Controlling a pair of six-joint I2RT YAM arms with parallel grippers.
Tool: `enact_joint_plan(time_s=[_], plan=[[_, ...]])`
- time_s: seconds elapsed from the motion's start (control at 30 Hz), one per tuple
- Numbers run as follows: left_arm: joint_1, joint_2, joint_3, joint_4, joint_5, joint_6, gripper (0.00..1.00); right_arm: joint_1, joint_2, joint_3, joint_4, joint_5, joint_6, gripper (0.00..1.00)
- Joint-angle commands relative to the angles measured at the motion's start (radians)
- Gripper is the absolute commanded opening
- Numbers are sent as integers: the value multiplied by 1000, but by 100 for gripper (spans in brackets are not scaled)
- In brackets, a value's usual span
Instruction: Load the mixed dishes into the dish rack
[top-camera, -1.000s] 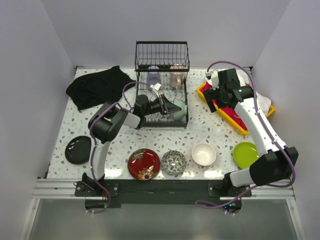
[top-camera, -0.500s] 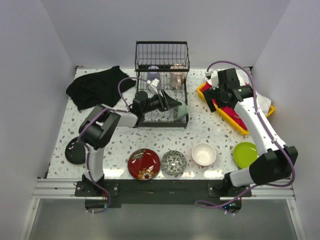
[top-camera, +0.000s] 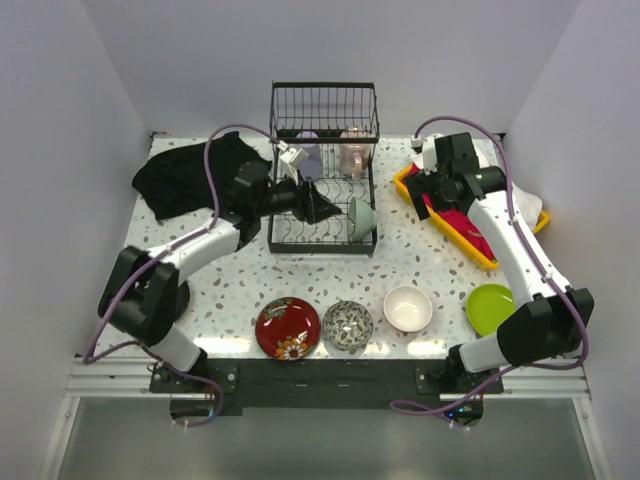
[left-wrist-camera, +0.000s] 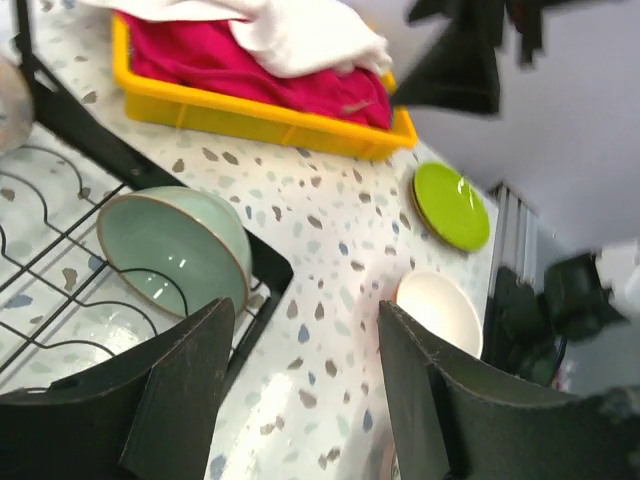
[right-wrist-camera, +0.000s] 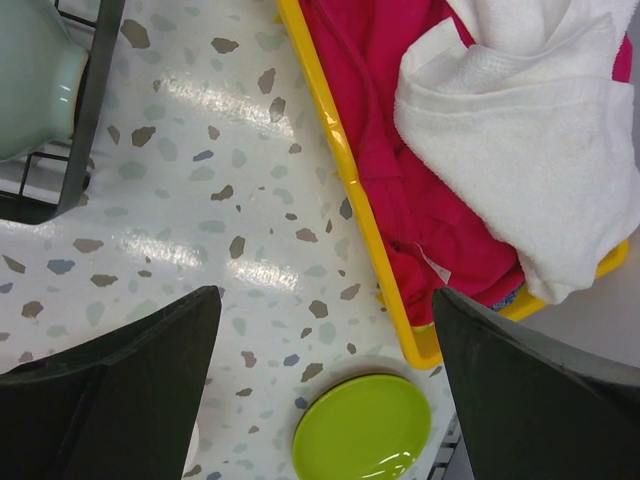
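Note:
My left gripper brings its open fingers back and down onto the rim of the unracked patterned bowl, near the red plate, next.
The black wire dish rack (top-camera: 322, 170) stands at the back centre. A pale green bowl (top-camera: 362, 218) stands on edge in its lower grid; it also shows in the left wrist view (left-wrist-camera: 172, 250). A lavender mug (top-camera: 308, 155) and a pinkish mug (top-camera: 354, 152) sit at the rack's back. My left gripper (top-camera: 328, 209) is open and empty over the grid, just left of the bowl. My right gripper (top-camera: 428, 192) is open and empty beside the yellow tray (top-camera: 470, 240). On the front of the table sit a red floral plate (top-camera: 288, 327), a patterned bowl (top-camera: 347, 325), a white bowl (top-camera: 408, 308) and a lime plate (top-camera: 492, 309).
A black cloth (top-camera: 190, 172) lies at the back left. The yellow tray holds pink and white cloths (right-wrist-camera: 520, 130). My left arm's elbow (top-camera: 150, 295) hangs over the front left, hiding most of a black plate. White walls close in three sides.
My left gripper has let go of the pale green bowl and drawn back to the left; its elbow swung out left. The bowl stays in the rack. The right arm barely moved.

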Motion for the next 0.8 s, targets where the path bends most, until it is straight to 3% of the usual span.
enact_joint_plan(time_s=[0.0, 0.07, 0.1, 0.2, 0.3, 0.47, 0.77], plan=[[-29, -149, 45, -527, 220, 554, 64, -4, -69, -5, 54, -48, 59, 91], [-46, -186, 84, -709, 241, 731, 63, -4, -97, -22, 64, -65, 68, 91], [-78, -195, 124, -888, 235, 914, 63, -6, -104, -30, 66, -74, 76, 91], [-181, -210, 174, -1152, 142, 1190, 63, -6, -129, -69, 65, -106, 108, 92], [-299, -219, 146, -1235, 25, 1303, 63, -4, -181, -114, 51, -138, 148, 94], [-498, -267, 26, -1126, -176, 1315, 60, -6, -302, -151, 23, -172, 203, 95], [-654, -177, 60, -1126, -219, 1261, 56, -49, -515, -251, 23, -131, 186, 95]])
